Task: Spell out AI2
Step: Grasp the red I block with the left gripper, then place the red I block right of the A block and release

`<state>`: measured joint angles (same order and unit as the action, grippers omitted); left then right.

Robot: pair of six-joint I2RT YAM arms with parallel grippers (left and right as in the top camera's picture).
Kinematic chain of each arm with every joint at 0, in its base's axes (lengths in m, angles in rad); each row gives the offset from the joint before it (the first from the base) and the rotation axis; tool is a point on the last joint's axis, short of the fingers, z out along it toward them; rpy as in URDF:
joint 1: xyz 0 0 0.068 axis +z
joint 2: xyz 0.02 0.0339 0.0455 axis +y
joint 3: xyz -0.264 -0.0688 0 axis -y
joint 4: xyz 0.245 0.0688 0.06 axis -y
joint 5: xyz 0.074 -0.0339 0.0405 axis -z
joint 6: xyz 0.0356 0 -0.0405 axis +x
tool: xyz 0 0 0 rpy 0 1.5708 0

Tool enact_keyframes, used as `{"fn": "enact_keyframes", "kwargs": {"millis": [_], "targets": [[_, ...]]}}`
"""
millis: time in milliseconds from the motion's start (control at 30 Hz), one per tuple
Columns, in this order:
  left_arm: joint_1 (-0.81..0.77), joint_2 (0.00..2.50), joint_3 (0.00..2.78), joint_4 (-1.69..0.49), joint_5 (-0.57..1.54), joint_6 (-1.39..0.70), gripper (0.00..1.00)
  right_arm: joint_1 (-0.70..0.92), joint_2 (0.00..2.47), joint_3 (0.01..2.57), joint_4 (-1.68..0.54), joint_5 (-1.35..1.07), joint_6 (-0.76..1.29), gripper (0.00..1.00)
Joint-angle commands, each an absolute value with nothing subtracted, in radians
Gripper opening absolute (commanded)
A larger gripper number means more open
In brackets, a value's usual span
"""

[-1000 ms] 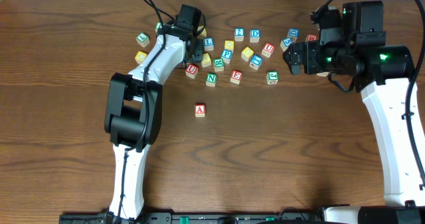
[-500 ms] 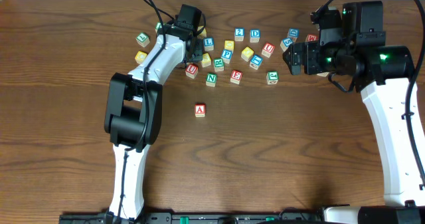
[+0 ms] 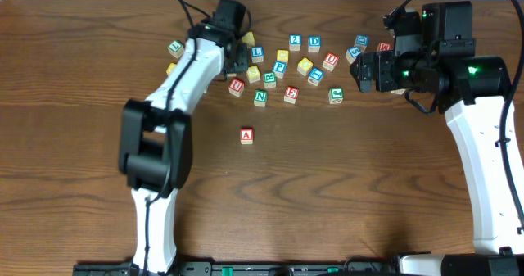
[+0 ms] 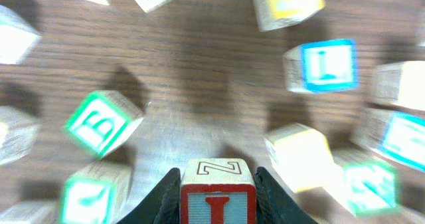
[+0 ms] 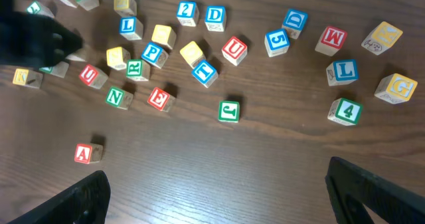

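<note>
My left gripper next moves back and down to the wood beside the red A, just to the right of it, and releases the I after A.
My left gripper (image 4: pixel 217 179) is shut on the red I cube (image 4: pixel 217 199), which has an N on its upper face. It holds the cube above the blurred pile of cubes. From overhead, that gripper (image 3: pixel 237 59) hangs over the left end of the cluster. The red A cube (image 3: pixel 246 136) stands alone on the wood in front of the cluster and also shows in the right wrist view (image 5: pixel 85 153). The blue 2 cube (image 3: pixel 295 40) sits in the back row (image 5: pixel 188 12). At the far right my right gripper (image 5: pixel 219 191) stands wide open with nothing between its fingers.
Loose cubes lie across the back of the table: blue L (image 3: pixel 257 53), P (image 3: pixel 279 66), D (image 3: pixel 314 42), red U (image 3: pixel 330 61), E (image 3: pixel 291 94), green N (image 3: pixel 260 97) and J (image 3: pixel 336 95). Several more lie beside the right arm (image 3: pixel 458 71).
The left arm has swung up and a little to the left, lifting the I cube off the table. The right arm and the other cubes have not moved.
</note>
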<state>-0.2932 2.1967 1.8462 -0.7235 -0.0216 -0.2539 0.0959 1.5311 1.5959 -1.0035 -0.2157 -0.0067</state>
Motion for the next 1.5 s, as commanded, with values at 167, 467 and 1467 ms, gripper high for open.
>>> {"fn": "enact_keyframes", "kwargs": {"millis": [167,467,1467], "targets": [[-0.36,1.984,1.849,-0.916,0.019,-0.256,0.27,0.099,1.534,1.615,-0.989,-0.208,-0.005,0.99],[-0.495,1.975,1.847,-1.134,0.019,-0.379,0.27,0.099,1.534,1.612,-0.992,-0.208,-0.005,0.99],[-0.643,1.975,1.572,-1.081,0.019,-0.583,0.24,0.079,1.534,1.412,-0.799,-0.208,-0.004,0.99]]}}
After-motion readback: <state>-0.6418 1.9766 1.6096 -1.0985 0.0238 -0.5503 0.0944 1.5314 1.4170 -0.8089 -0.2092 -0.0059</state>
